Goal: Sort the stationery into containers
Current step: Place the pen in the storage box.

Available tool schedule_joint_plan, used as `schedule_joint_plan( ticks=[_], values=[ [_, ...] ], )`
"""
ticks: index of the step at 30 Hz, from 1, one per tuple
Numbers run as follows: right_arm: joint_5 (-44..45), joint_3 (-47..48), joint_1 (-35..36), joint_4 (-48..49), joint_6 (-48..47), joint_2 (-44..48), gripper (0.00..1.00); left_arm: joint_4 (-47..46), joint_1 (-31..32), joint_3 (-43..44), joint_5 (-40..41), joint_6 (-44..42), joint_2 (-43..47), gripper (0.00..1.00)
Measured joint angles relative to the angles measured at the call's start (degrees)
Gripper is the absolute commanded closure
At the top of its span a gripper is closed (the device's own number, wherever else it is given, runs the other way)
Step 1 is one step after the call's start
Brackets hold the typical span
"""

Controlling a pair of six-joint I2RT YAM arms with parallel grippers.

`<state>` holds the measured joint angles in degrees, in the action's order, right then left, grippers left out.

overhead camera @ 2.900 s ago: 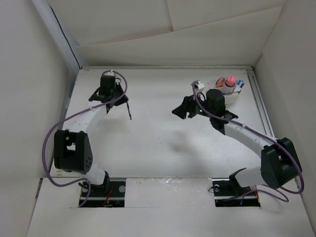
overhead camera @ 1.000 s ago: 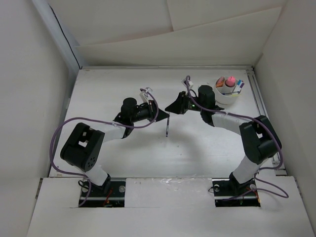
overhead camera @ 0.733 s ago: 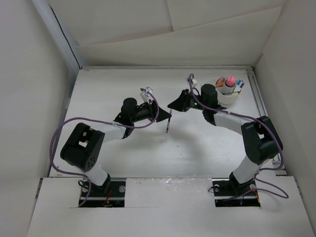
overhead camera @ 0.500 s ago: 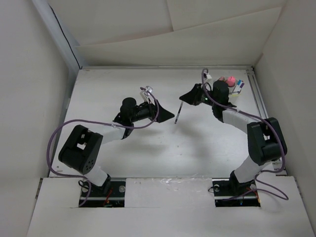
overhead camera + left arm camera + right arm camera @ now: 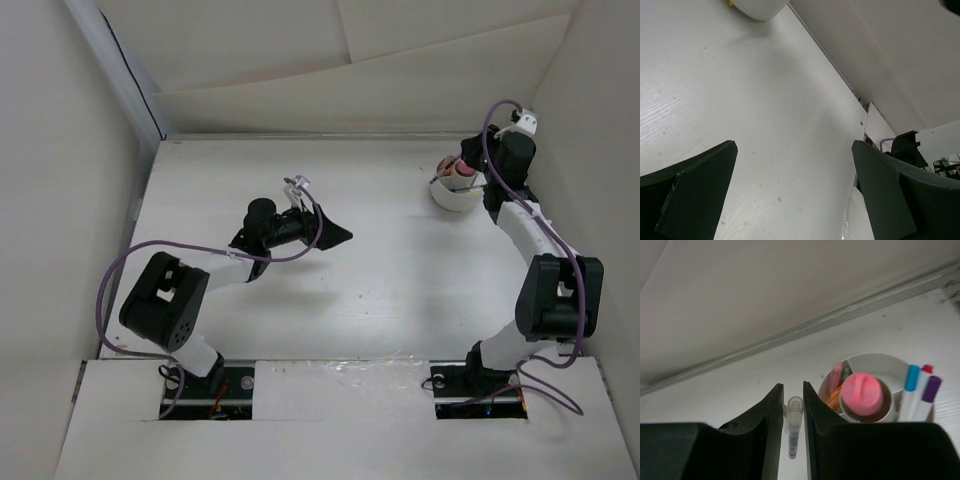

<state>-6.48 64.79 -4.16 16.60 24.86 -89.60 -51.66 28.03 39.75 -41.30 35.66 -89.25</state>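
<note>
The thin pen still hangs beside the white cup's rim, so my right gripper, as its next move, should lower and shift toward the white cup [image 5: 452,198] to release the pen inside it.
My right gripper [image 5: 793,392] is shut on a thin pen [image 5: 793,432] with a clear cap, which hangs upright between the two black fingers. Just to its right stands the round white cup [image 5: 875,358], holding a pink-capped tube [image 5: 865,392], orange pieces [image 5: 832,396] and blue, red and purple pens [image 5: 919,386]. From above, the right gripper [image 5: 463,174] hovers over the cup [image 5: 452,198] at the far right. My left gripper [image 5: 338,236] sits mid-table, open and empty; its fingers [image 5: 695,195] stand wide apart over bare tabletop.
White walls close in the table on the left, back and right. A rail [image 5: 805,327] runs along the back wall just behind the cup. The cup's base [image 5: 760,7] shows at the top of the left wrist view.
The left gripper opened and let go of the pen. The right gripper took it mid-table and carried it right and back to the cup.
</note>
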Motion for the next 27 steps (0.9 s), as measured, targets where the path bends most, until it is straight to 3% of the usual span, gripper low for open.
schedule_joint_plan(
  ticks=[9,19,20,23,24,27],
  values=[
    [18.03,4.87,0.11,-1.31,-5.62,-1.16,1.0,0.11,0.0,-1.11,-1.42,-0.28,-1.62,0.0],
    [24.81,4.92,0.39,-2.34,-8.63,-5.4,1.0,2.29,0.0,-2.78,3.08,-2.19,6.45,0.0],
    [25.29,4.92,0.59,-2.6,-8.66,-5.73,0.97,2.54,0.0,-2.78,3.45,-2.25,6.58,0.0],
    [26.1,4.83,1.62,-2.93,-8.68,-6.51,0.7,3.3,0.0,-2.86,4.57,-2.67,6.6,0.0],
    [26.23,4.7,1.99,-2.93,-8.74,-6.56,0.56,3.5,0.0,-3.02,4.98,-2.8,6.62,0.0],
    [26.34,4.26,2.93,-2.95,-8.83,-6.47,0.36,3.87,0.0,-3.69,6.21,-3.08,6.62,0.0]
  ],
)
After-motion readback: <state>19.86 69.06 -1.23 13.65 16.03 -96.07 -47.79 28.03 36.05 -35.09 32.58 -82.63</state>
